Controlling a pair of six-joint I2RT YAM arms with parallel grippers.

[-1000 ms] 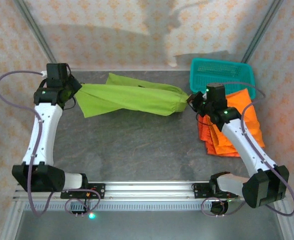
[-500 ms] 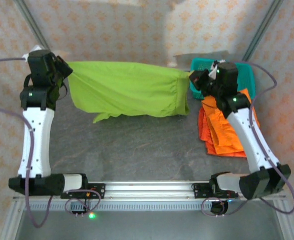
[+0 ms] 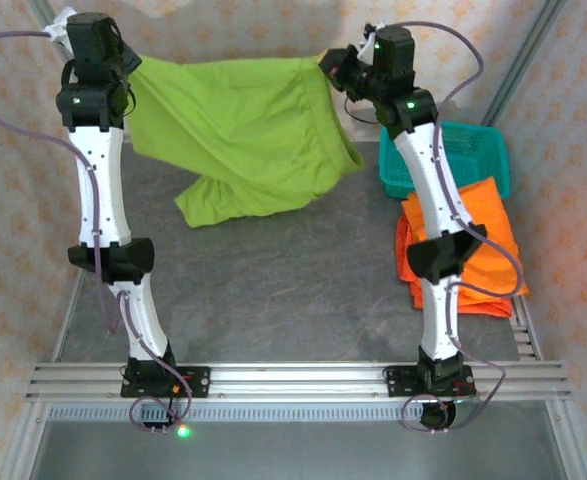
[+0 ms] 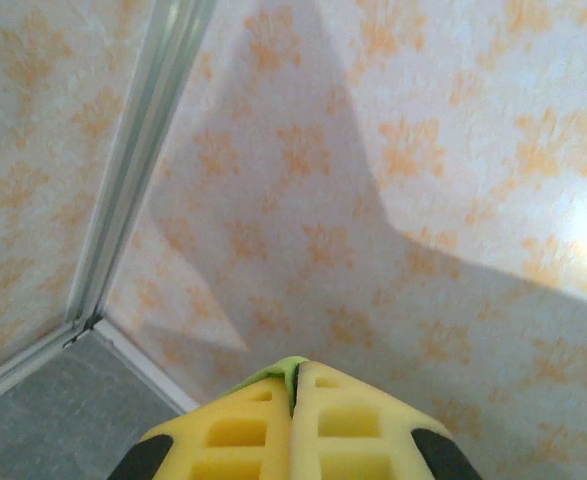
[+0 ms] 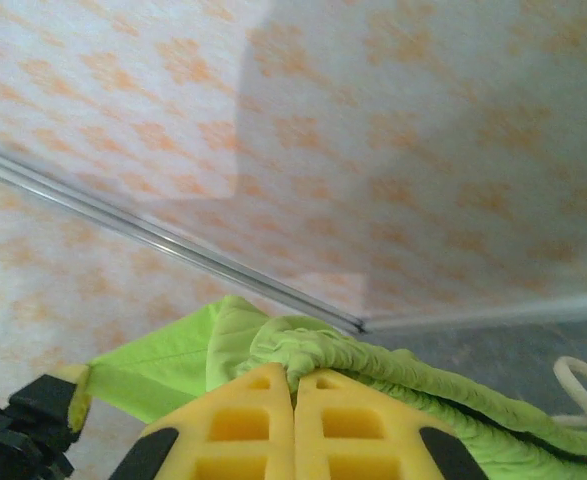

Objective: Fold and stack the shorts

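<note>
The shorts are hanging in the air, so next I should move my left gripper back and down toward the bare near part of the grey table to let go of the shorts' corner.
Lime-green shorts (image 3: 238, 130) hang stretched in the air between both raised arms, their lower part drooping toward the table. My left gripper (image 3: 131, 68) is shut on the shorts' left corner; a sliver of green cloth (image 4: 289, 368) shows between its yellow fingers (image 4: 243, 430). My right gripper (image 3: 328, 65) is shut on the gathered elastic waist (image 5: 313, 345) at the shorts' right end. Orange shorts (image 3: 478, 250) lie piled on the table at the right, below the right arm.
A teal mesh basket (image 3: 473, 160) stands at the back right, partly behind the right arm. Patterned walls (image 3: 233, 30) close the space behind and at both sides. The grey table (image 3: 273, 290) lies under the hanging cloth.
Both arms have risen high and moved back, lifting the green shorts off the table and spreading them wide; both grips have held.
</note>
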